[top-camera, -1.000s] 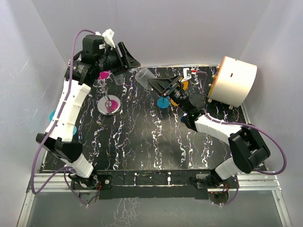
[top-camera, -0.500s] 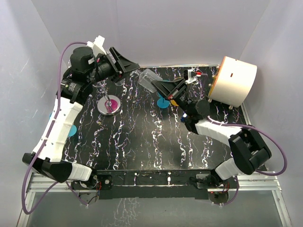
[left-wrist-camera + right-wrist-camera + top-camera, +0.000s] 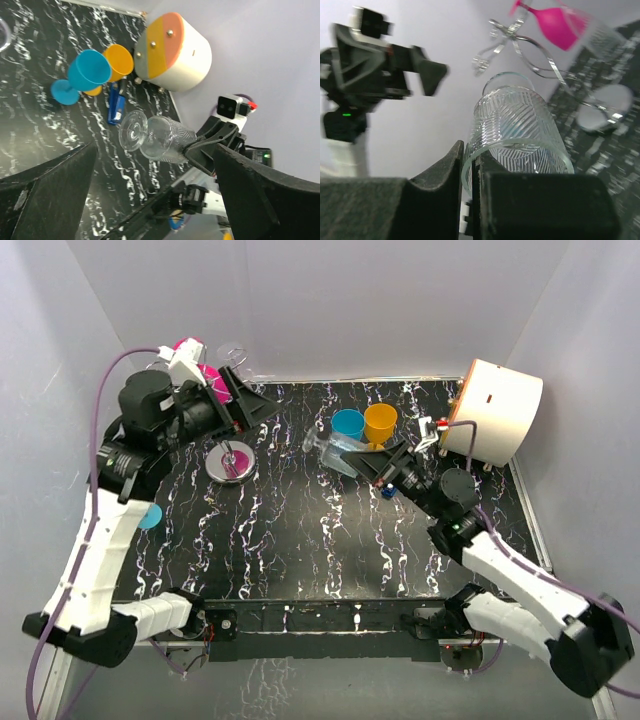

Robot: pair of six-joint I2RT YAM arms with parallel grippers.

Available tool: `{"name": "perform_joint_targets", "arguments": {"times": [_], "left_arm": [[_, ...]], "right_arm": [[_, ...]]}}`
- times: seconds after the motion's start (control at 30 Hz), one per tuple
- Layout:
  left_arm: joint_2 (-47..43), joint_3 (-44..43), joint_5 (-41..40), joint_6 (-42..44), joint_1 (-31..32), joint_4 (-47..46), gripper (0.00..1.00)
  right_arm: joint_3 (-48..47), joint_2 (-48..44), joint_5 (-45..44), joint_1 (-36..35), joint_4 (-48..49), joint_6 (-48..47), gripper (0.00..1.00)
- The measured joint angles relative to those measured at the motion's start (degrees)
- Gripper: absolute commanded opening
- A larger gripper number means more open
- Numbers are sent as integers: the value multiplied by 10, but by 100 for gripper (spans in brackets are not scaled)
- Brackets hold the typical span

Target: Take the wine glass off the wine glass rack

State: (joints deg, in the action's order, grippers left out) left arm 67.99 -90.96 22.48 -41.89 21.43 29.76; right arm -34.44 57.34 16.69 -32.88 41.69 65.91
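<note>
My right gripper turns to point down next, then lowers the wine glass [image 3: 335, 443] toward the bare table beside the small blue object.
My right gripper [image 3: 365, 455] is shut on the rim of the clear ribbed wine glass [image 3: 335, 443], one finger inside the bowl and one outside. The wine glass [image 3: 520, 132] hangs tilted in the air over the table's middle, its foot [image 3: 132, 131] pointing toward the left arm. It is apart from the wine glass rack [image 3: 231, 462], whose shiny disc base stands at the back left. The rack's curled hooks [image 3: 512, 42] carry a pink glass [image 3: 555, 22]. My left gripper [image 3: 262, 403] is raised near the rack top, open wide, with nothing between its fingers [image 3: 55, 195].
A blue goblet [image 3: 348, 425] and an orange goblet [image 3: 380, 423] stand behind the held glass. A small blue object [image 3: 115, 102] lies on the table by them. A white cylinder with an orange face [image 3: 495, 410] stands at the back right. Another clear ribbed glass [image 3: 605, 37] hangs by the pink one.
The right gripper shut on the glass rim and the left gripper let go, opening wide. The left arm drew back up and left; the right arm carried the glass away from the rack.
</note>
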Motion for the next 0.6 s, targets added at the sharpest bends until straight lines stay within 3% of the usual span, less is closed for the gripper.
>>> {"name": "perform_joint_targets", "arguments": {"times": [0.23, 0.43, 0.6], "left_arm": [[-60, -3, -79, 73, 0, 68, 99], [-82, 14, -114, 92, 0, 71, 99], [-87, 30, -125, 98, 0, 73, 99]], "right_arm": [[-7, -122, -84, 0, -403, -182, 0], [-85, -70, -242, 0, -728, -235, 0], [-146, -11, -369, 0, -867, -215, 0]]}}
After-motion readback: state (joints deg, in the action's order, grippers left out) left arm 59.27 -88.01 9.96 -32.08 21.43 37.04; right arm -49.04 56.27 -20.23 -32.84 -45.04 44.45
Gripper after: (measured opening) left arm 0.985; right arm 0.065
